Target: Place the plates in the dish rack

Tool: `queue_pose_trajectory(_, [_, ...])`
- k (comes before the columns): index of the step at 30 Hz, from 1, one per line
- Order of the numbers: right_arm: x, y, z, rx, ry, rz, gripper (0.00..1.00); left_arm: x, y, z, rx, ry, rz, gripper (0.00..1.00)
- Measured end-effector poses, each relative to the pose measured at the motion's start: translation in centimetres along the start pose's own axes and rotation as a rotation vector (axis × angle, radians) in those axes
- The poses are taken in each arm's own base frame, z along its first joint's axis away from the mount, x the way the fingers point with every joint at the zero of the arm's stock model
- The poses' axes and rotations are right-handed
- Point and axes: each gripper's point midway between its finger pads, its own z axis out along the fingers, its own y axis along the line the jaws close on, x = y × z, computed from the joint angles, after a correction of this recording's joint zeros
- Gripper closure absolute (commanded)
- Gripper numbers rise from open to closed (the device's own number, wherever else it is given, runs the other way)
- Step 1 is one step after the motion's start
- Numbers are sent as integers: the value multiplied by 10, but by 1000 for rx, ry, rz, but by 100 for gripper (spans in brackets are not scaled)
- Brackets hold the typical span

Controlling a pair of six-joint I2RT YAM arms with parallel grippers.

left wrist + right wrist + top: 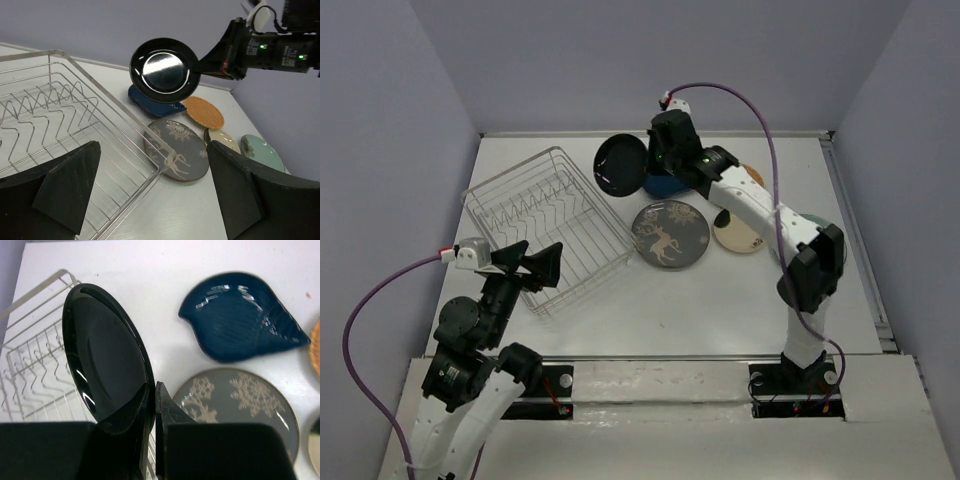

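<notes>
I will next move my right gripper left in the top view, then down to let go of the black plate (620, 165) at the rack's nearest wires, because those wires are bare.
My right gripper (650, 160) is shut on the rim of the glossy black plate (620, 165), holding it on edge in the air beside the far right corner of the dish rack (535, 215). The pinch shows in the right wrist view (154, 387), with the black plate (105, 360) partly over the rack (35, 355). The grey deer plate (670, 235), dark blue leaf plate (665, 185), orange plate (752, 172) and cream plate (738, 235) lie on the table. The teal plate (262, 152) lies farthest right. My left gripper (535, 262) is open and empty over the rack's near left side.
The rack holds no plates, and its tines (45, 107) stand bare. The deer plate (176, 148) lies close against the rack's right corner. The right arm (770, 215) stretches over the cream and teal plates. Grey walls close in the back and sides.
</notes>
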Motion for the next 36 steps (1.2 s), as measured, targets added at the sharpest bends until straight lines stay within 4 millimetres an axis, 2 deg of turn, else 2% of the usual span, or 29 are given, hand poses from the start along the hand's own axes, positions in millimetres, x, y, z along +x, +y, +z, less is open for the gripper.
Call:
queue_pose_trajectory(1, [0, 9, 18, 20, -6, -19, 93, -2, 1, -1, -5, -7, -2, 1])
queue_pose_trajectory(3, [-3, 19, 38, 56, -24, -49, 93, -7, 3, -2, -24, -21, -5, 1])
queue_pose_trajectory(4, [-8, 33, 54, 64, -55, -61, 93, -8, 4, -3, -31, -23, -6, 1])
queue_pose_trajectory(6, [-10, 48, 70, 95, -103, -77, 93, -8, 7, -3, -44, -25, -5, 1])
queue_pose_trajectory(8, [-1, 57, 78, 123, -117, -94, 93, -8, 8, -3, -50, -23, -4, 1])
queue_pose_trajectory(13, [21, 70, 85, 182, -140, -139, 93, -5, 5, -3, -35, -11, 2, 1])
queue_pose_trajectory(21, [43, 86, 97, 228, -191, -173, 93, -3, 2, -4, -17, -3, 7, 1])
queue_pose_trajectory(30, [48, 83, 113, 279, -238, -209, 93, -8, 4, -6, -36, -16, 5, 1])
queue_pose_trajectory(36, [46, 87, 117, 273, -266, -222, 93, -14, 7, -7, -57, -35, 3, 1])
